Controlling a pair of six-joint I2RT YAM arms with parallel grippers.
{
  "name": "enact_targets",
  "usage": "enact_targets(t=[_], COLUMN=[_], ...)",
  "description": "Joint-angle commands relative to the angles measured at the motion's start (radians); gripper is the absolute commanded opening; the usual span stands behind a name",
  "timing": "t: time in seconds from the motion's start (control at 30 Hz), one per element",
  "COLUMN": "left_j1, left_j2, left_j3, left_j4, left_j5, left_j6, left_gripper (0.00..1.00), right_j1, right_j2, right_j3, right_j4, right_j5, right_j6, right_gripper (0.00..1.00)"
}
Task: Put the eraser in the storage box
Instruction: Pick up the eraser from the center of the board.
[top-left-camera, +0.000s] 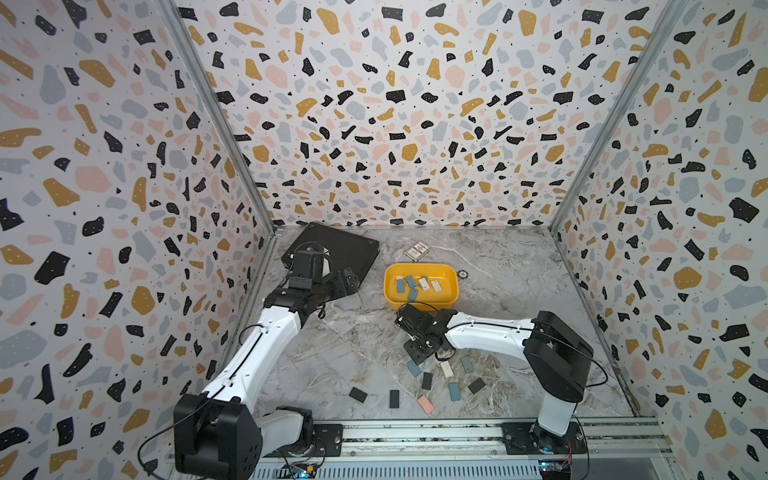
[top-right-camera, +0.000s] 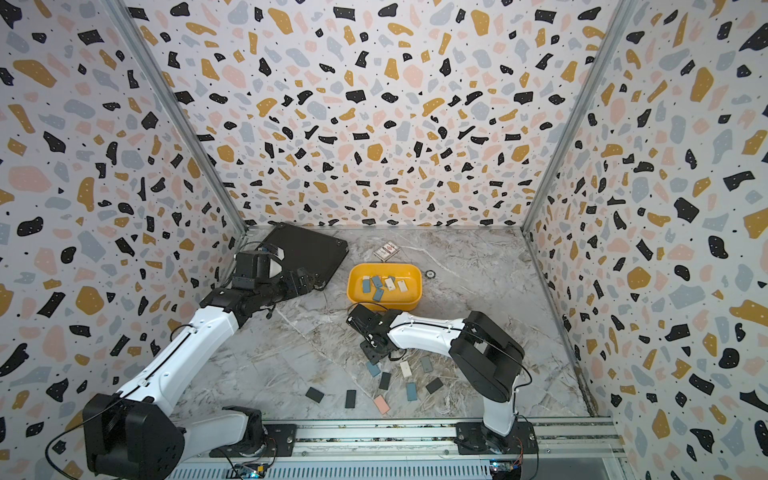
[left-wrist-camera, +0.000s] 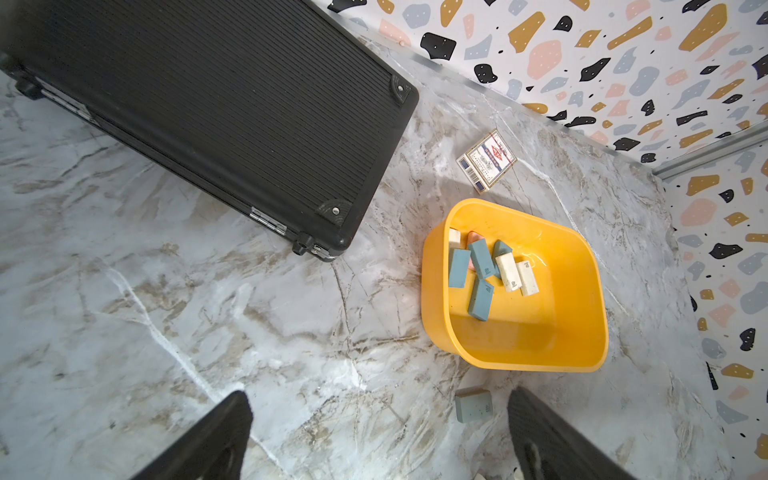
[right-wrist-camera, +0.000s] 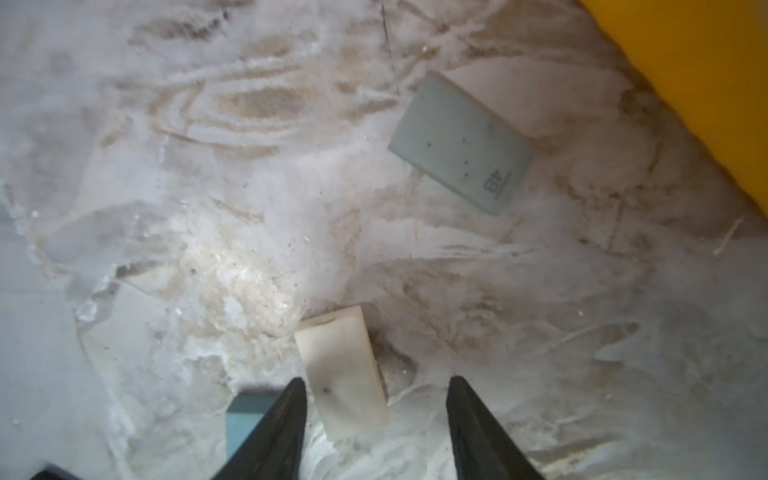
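The right gripper shifts toward the finger by the blue eraser next and closes across the white eraser, which lies between the open fingers, nearer that one.
The yellow storage box stands mid-table with several blue and white erasers inside. My right gripper hangs low just in front of the box, open. A white eraser lies flat on the table between its fingers, close to one finger and clear of the other. A grey eraser lies beside the box wall, and a blue one sits outside the fingers. My left gripper is wide open and empty, left of the box.
A flat black case lies at the back left under my left wrist. A card pack sits behind the box and a small round thing to its right. Several loose erasers are scattered near the front.
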Motion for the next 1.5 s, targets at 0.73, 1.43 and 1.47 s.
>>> enact_targets(t=[0.73,1.43,1.47], left_j1=[0.004,0.004,0.004], left_j2=[-0.006,-0.009,-0.010], left_j3=[-0.001,0.006,0.004], left_j4=[0.013,0.014,0.016], left_j5=[0.000,-0.002,-0.001], left_j6=[0.007,0.010,0.008], left_gripper=[0.96,0.96,0.96], right_j1=[0.001,-0.016,-0.022], right_j2=[0.080,-0.100,-0.105], right_j3=[0.068,0.179,0.187], right_j4=[-0.036,-0.135,-0.143], right_j5=[0.010,0.153,0.160], right_j6=[0.026,-0.071,-0.079], right_gripper=[0.29,0.17,0.17])
